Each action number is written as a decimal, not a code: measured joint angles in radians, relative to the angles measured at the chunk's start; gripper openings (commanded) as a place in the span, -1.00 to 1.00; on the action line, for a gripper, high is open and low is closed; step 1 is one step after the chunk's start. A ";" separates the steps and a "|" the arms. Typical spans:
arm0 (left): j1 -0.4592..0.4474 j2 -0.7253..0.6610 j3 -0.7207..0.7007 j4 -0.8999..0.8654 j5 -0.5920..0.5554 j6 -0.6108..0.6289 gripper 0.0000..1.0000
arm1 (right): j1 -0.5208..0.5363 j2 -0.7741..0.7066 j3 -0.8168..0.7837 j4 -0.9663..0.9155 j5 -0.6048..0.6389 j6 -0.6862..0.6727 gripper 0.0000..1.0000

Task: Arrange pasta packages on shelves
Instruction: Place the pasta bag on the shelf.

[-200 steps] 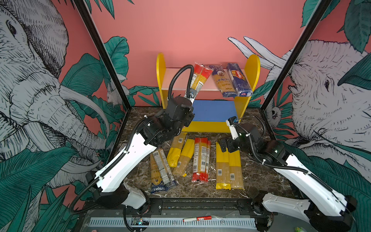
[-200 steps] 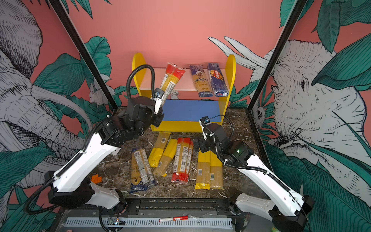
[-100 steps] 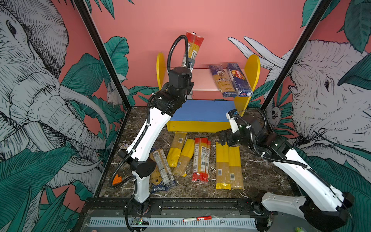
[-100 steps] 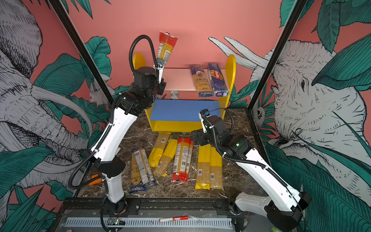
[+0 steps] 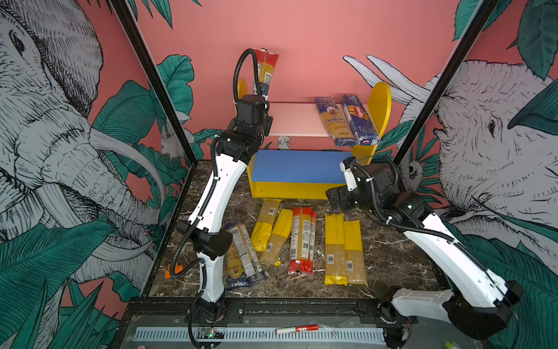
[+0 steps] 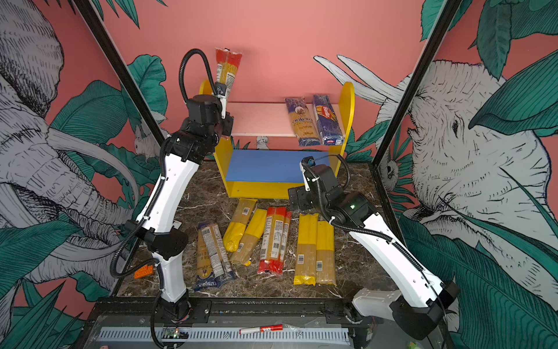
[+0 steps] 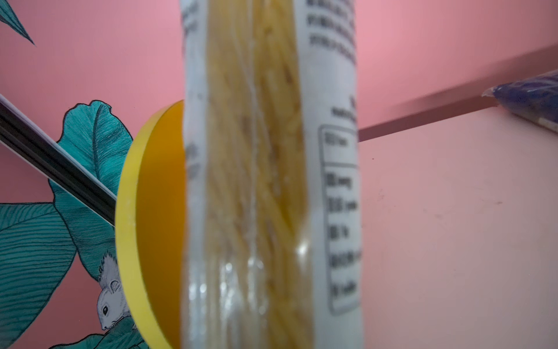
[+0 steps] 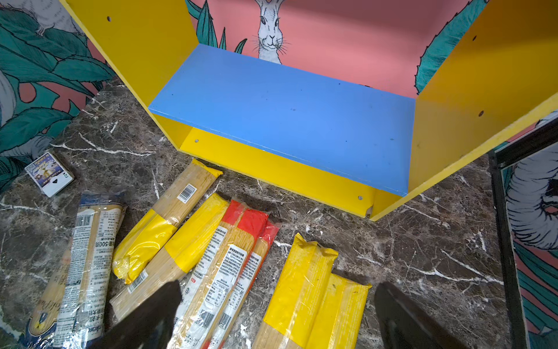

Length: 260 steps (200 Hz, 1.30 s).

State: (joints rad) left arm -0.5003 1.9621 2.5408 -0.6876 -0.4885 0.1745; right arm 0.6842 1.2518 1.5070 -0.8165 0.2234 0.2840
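Observation:
The end of the pink upper board (image 6: 238, 112) is bare. My left gripper should stay almost still beside the yellow side panel and open next, to release the package outward onto the board.
My left gripper (image 5: 261, 90) is shut on a clear, red-ended pasta package (image 5: 266, 69) and holds it upright above the left end of the shelves' pink upper board (image 5: 294, 118). Close up, this package (image 7: 271, 181) stands beside the yellow side panel (image 7: 142, 217). Two dark blue packages (image 5: 347, 121) lie at the right of the upper board. The blue lower board (image 5: 297, 165) is bare. My right gripper (image 8: 276, 302) is open, hovering over several packages (image 5: 302, 238) lying on the floor in front of the shelves.
Black frame posts (image 5: 157, 90) flank the patterned walls. A deck of cards (image 8: 49, 173) and an orange piece (image 5: 174, 269) lie at the floor's left edge. A red-and-white marker pen (image 5: 297, 328) rests on the front rail.
The left arm has risen, bringing the red-ended package from tilted over the upper board to upright and higher near the left panel. The right gripper has shifted slightly up and back toward the shelves, still open.

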 measured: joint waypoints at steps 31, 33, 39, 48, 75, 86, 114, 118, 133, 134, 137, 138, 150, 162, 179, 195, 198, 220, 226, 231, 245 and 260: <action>0.000 0.009 0.000 0.001 0.021 -0.014 -1.00 | -0.006 0.006 0.000 0.011 -0.005 0.001 0.98; 0.000 0.010 0.000 0.001 0.022 -0.015 -1.00 | -0.007 0.007 0.001 0.012 -0.005 0.001 0.98; 0.000 0.011 0.000 0.001 0.024 -0.018 -1.00 | -0.009 0.008 0.004 0.013 -0.008 0.002 0.98; 0.000 0.014 0.000 0.002 0.023 -0.024 -1.00 | -0.011 0.013 0.010 0.017 -0.013 0.002 0.98; 0.004 0.016 -0.004 0.006 0.019 -0.035 -1.00 | -0.016 0.022 0.020 0.035 -0.026 0.003 0.98; 0.004 0.016 -0.005 0.007 0.016 -0.039 -1.00 | -0.016 0.022 0.020 0.039 -0.027 0.003 0.98; 0.005 0.016 -0.023 0.031 0.010 -0.050 -0.92 | -0.018 0.022 0.020 0.042 -0.030 0.002 0.98; 0.005 0.016 -0.027 0.034 0.010 -0.051 -0.92 | -0.018 0.021 0.020 0.042 -0.030 0.001 0.98; 0.008 0.016 -0.044 0.036 0.010 -0.053 -0.91 | -0.020 0.019 0.020 0.042 -0.030 0.000 0.98; 0.008 0.016 -0.044 0.036 0.010 -0.053 -0.91 | -0.020 0.019 0.020 0.041 -0.030 0.000 0.98; 0.009 0.016 -0.046 0.036 0.010 -0.054 -0.90 | -0.021 0.018 0.020 0.041 -0.030 0.000 0.98; 0.008 0.016 -0.046 0.036 0.010 -0.053 -0.90 | -0.021 0.017 0.020 0.041 -0.030 0.000 0.98; 0.009 0.017 -0.048 0.038 0.010 -0.056 -0.81 | -0.023 0.012 0.020 0.041 -0.029 0.000 0.98; 0.010 0.017 -0.048 0.046 0.010 -0.063 -0.64 | -0.026 0.005 0.020 0.041 -0.029 -0.001 0.98; 0.013 0.017 -0.048 0.051 0.011 -0.072 -0.42 | -0.028 -0.005 0.020 0.041 -0.029 -0.002 0.98; 0.014 0.017 -0.048 0.052 0.014 -0.074 -0.17 | -0.032 -0.013 0.020 0.041 -0.029 -0.003 0.98; 0.015 0.017 -0.048 0.055 0.016 -0.079 -0.15 | -0.033 -0.014 0.020 0.041 -0.029 -0.004 0.98; 0.015 0.017 -0.048 0.097 0.026 -0.080 -0.05 | -0.037 -0.015 0.020 0.041 -0.029 -0.004 0.98; 0.015 0.017 -0.048 0.111 0.029 -0.080 -0.03 | -0.038 -0.015 0.020 0.040 -0.029 -0.004 0.98; 0.015 0.017 -0.048 0.123 0.029 -0.079 -0.02 | -0.039 -0.015 0.020 0.040 -0.029 -0.005 0.98; 0.016 0.017 -0.048 0.152 0.029 -0.079 -0.02 | -0.041 -0.015 0.020 0.040 -0.029 -0.006 0.98; 0.017 0.017 -0.045 0.172 0.029 -0.080 -0.02 | -0.044 -0.015 0.020 0.040 -0.029 -0.009 0.98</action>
State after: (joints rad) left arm -0.4831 1.9789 2.4954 -0.5156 -0.4595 0.0940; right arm 0.6403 1.2366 1.5272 -0.7765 0.1944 0.2752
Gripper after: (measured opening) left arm 0.490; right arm 0.989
